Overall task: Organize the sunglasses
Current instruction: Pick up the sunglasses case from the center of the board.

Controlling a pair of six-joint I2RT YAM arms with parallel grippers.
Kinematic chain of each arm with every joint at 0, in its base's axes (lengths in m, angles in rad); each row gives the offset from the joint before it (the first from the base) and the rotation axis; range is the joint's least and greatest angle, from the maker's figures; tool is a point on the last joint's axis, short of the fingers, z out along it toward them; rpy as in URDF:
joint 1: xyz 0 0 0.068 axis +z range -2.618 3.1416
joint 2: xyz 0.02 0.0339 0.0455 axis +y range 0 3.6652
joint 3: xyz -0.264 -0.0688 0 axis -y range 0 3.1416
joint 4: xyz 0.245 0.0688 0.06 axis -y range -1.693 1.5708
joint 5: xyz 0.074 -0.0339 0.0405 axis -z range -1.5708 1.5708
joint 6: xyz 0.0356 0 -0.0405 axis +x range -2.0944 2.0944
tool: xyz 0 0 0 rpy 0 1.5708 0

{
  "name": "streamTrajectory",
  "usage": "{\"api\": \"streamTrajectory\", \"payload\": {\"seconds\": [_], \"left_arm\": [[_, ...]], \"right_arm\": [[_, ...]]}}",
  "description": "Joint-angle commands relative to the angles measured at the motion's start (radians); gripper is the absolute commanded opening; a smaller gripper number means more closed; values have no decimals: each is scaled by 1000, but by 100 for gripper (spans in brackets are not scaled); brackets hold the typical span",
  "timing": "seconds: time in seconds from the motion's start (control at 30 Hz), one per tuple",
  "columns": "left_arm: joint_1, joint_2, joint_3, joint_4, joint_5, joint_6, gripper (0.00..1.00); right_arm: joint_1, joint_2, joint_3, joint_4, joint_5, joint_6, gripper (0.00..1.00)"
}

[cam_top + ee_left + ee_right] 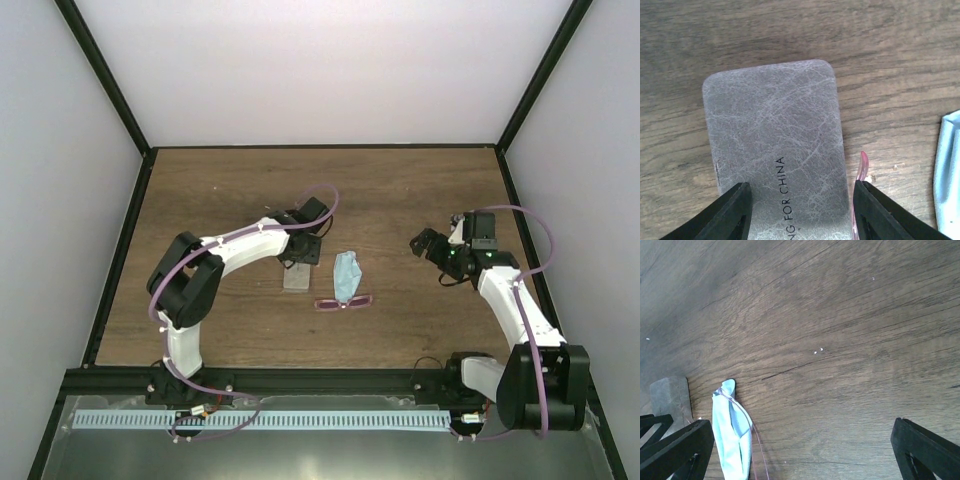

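My right gripper has the grey case [298,277] to its left in the top view, so next it will move past the cloth and down astride the case to close.
The sunglasses [343,302], thin pink-purple frame, lie on the table just below the light blue cloth [347,273]. One pink temple tip [863,167] shows beside the grey case [775,150], on the table below my left gripper's right finger. My left gripper [800,210] hangs low over the closed case [298,277], jaws apart. Its left finger overlaps the case top and its right finger sits just past the case's right edge. My right gripper [800,455] is wide open over bare wood, right of the cloth [730,435] and a thin temple arm [747,420]. Nothing is between its fingers.
The case, cloth and sunglasses sit close together at the middle of the wooden table [400,190]. White walls with black posts close in the back and sides. The arm bases stand along the near edge.
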Motion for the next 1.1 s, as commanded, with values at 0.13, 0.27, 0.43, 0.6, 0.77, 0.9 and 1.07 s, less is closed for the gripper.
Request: {"api": "streamTrajectory", "payload": {"seconds": [0.13,0.27,0.43,0.6,0.77,0.9,1.07], "left_arm": [[1,-28,-9,15,62,-29,70],[10,-99,-6,1,39,-34,99],[107,-221,-49,-6,93,-48,100],[277,-373,-243,24,141,-87,100],[384,-527,-380,16,116,-140,100],[442,-599,-420,11,129,-153,100],[476,-598,-415,4,151,-126,100]], "right_arm": [[-5,-1,26,6,-45,-27,100],[101,23,64,13,9,5,100],[353,168,228,-103,231,131,100],[601,394,496,-266,432,223,100],[768,595,715,-327,455,267,100],[862,743,872,-344,441,291,97],[902,925,1059,-420,440,296,95]]}}
